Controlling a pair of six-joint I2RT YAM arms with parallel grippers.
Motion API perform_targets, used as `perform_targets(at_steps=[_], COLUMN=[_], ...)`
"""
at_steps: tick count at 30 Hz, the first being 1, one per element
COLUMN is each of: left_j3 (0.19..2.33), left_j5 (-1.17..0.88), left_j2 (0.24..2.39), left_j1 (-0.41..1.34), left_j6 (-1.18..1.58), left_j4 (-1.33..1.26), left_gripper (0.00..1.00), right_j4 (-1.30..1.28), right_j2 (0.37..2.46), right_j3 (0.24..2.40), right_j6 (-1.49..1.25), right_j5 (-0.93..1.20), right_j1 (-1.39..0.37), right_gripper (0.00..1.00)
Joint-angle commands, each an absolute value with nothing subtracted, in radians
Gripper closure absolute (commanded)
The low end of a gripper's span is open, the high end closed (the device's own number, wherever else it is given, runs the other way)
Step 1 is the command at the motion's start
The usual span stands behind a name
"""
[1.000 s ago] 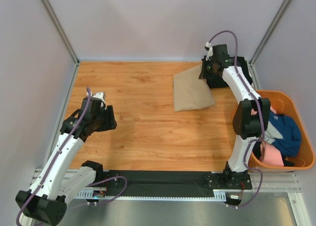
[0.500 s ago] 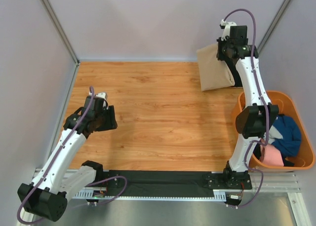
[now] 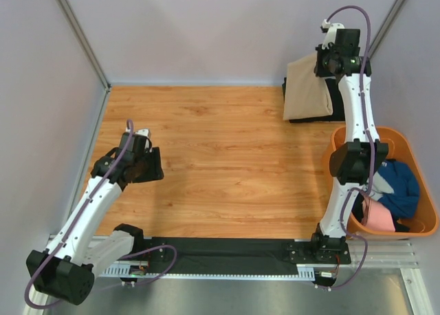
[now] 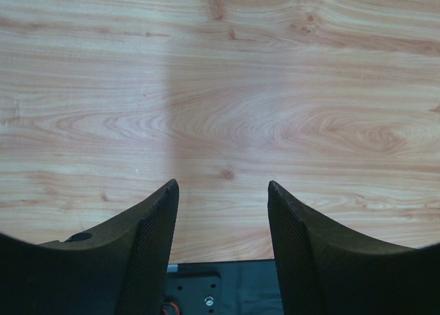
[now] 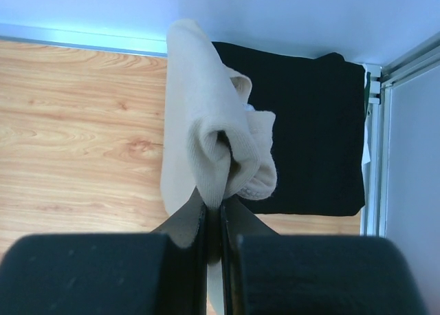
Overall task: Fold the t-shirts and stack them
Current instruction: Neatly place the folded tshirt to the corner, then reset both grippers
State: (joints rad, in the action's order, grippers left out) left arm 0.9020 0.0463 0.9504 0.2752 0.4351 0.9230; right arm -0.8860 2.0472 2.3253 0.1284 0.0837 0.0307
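Note:
Next, my right gripper lowers to the right in the top view, over the black t-shirt's bare part (image 3: 337, 100) (image 5: 316, 133), and releases, as the tan t-shirt bunches short of it.
My right gripper (image 3: 328, 66) is shut on the folded tan t-shirt (image 3: 306, 89) and holds it in the air at the far right corner. In the right wrist view the tan t-shirt (image 5: 206, 129) bunches at the gripper (image 5: 220, 203). It hangs above the left part of a folded black t-shirt (image 5: 309, 150), which lies flat on the table by the back wall (image 3: 339, 103). A blue t-shirt (image 3: 397, 184) and a pink one (image 3: 379, 217) lie in the orange tub (image 3: 421, 191). My left gripper (image 3: 148, 165) is open and empty over bare wood at the left (image 4: 221, 188).
The orange tub stands at the right edge beside the right arm's base. Grey walls with metal posts (image 3: 81, 43) close in the table at the back and sides. A black strip (image 3: 220, 250) runs along the near edge.
My right gripper has lifted the folded tan t-shirt off the table and carried it right and back, over the black t-shirt. My left arm has barely moved.

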Motion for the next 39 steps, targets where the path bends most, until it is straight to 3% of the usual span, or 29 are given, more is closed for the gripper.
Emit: perform_targets(at_steps=[1,10,15,17,18,19,22,26,32,39], left_j3=[0.904,0.904,0.902,0.902,0.903,0.902,0.904,0.905,0.902,0.902], left_j5=[0.048,0.052,0.064,0.067,0.067,0.069,0.072,0.061,0.061,0.055], left_j2=[0.956,0.979,0.985,0.985,0.986,0.986,0.982,0.976,0.930,0.905], left_j1=[0.276,0.276,0.276,0.276,0.276,0.276,0.276,0.276,0.276,0.276], left_j6=[0.413,0.413,0.417,0.419,0.417,0.419,0.422,0.417,0.419,0.417], left_j4=[0.902,0.904,0.903,0.904,0.905,0.907,0.908,0.907,0.900,0.899], left_gripper=[0.39,0.39,0.39,0.39,0.39,0.39,0.39,0.40,0.40,0.40], right_j4=[-0.864,-0.795,-0.584,-0.502,-0.462,-0.442,-0.433,-0.393,-0.399,-0.569], right_j2=[2.072,2.243,2.370,2.430,2.504,2.543,2.622,2.495,2.260,2.162], right_j3=[2.394,2.500,2.490,2.511,2.541,2.601,2.665,2.469,2.318,2.272], right_j6=[0.166,0.202,0.227,0.210,0.203,0.181,0.080,-0.037,-0.132,-0.198], right_j5=[0.133,0.158,0.125,0.063,-0.013,-0.090,-0.218,-0.294,-0.226,-0.095], right_j1=[0.073,0.149,0.184,0.204,0.210,0.221,0.239,0.241,0.236,0.206], right_gripper=[1.00,1.00,1.00,0.81,0.60,0.01,0.00,0.00,0.00,0.00])
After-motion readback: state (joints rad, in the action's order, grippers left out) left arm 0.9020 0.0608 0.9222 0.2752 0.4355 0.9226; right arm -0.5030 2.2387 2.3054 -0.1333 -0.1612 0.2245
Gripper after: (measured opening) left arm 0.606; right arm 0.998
